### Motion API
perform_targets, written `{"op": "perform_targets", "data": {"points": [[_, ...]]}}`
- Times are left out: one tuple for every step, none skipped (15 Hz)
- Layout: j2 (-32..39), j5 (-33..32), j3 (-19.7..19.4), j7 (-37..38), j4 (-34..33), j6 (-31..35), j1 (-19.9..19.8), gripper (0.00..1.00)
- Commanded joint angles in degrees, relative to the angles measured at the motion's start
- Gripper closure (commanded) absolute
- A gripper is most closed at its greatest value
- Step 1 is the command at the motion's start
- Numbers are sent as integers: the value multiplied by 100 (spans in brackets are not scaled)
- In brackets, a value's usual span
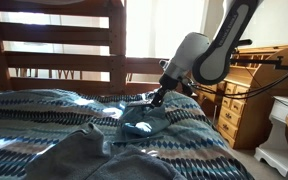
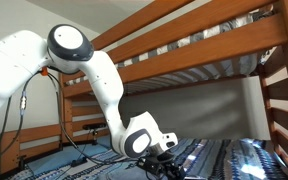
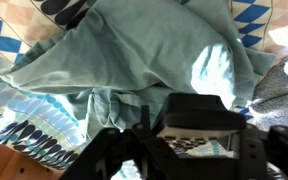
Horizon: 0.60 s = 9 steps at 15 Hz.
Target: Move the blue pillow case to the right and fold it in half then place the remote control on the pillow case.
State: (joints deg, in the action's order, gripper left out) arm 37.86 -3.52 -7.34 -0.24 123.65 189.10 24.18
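Observation:
My gripper should lower the remote onto the broad smooth part of the blue pillow case (image 1: 146, 120) (image 3: 166, 66).
The blue pillow case (image 1: 139, 122) lies bunched on the patterned bedspread (image 1: 44, 115) near the middle of the bed. In the wrist view it fills the upper part as crumpled light blue-green cloth (image 3: 144, 50). My gripper (image 1: 156, 98) hangs just above the pillow case's far right edge. It also shows in an exterior view (image 2: 162, 158). In the wrist view the gripper (image 3: 189, 145) is shut on the black remote control (image 3: 199, 118), whose rows of buttons show between the fingers. The remote is held over the cloth.
A wooden bunk bed frame (image 1: 64, 50) stands behind the bed, and its upper rail (image 2: 204, 50) runs overhead. A wooden desk (image 1: 246, 100) and a white cabinet (image 1: 284, 135) stand beside the bed. A grey cloth (image 1: 94, 155) lies at the bed's front.

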Motion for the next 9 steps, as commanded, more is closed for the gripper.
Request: {"op": "perform_targets", "data": {"points": [[499,204,-32,64,-465,59,114,67],[592,210,-51,75,-545,-4,138,67],[699,211,-86,75,-629,-46,166,67],[783,187,-50,62,-689,-50,121,67],[865,186,-53,63,-754,-81,110,67],[934,172,-11,57,-812,-106,58,67],[1014,168,-32,54,-878,-138,61,67],[1082,158,-31,48,-938,-166,51,67],[1158,149,-40,45,-1014,-230,51,67]]}}
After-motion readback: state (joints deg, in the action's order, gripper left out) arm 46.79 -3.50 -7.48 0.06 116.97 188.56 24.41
